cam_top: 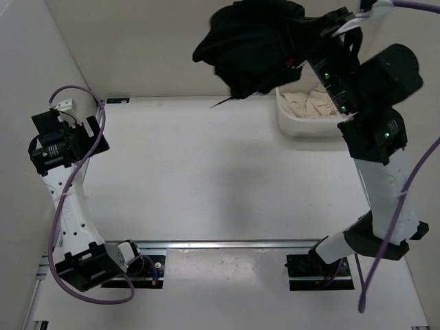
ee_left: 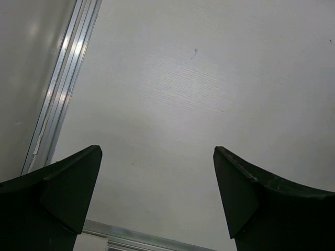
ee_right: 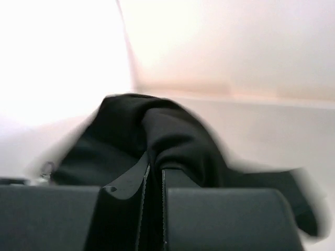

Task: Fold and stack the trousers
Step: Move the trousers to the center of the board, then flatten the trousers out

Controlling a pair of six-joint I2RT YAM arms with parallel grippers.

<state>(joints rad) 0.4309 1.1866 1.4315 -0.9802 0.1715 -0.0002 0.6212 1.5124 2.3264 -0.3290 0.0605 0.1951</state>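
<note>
The robot will next bring its right gripper down and to the left in the top view to let go of the trousers, because the bare tabletop is below it on that side.
The black trousers hang bunched in the air above the table's far edge, left of the white bin. My right gripper is shut on them and holds them high. In the right wrist view the black cloth is pinched between the two closed fingers, and the gripper's tips are wrapped in fabric. My left gripper sits at the table's far left, open and empty. In the left wrist view its fingers stand wide apart over bare white table.
A white bin with beige cloth in it stands at the back right of the table. A metal rail runs along the near edge. White walls close in the left side and the back.
</note>
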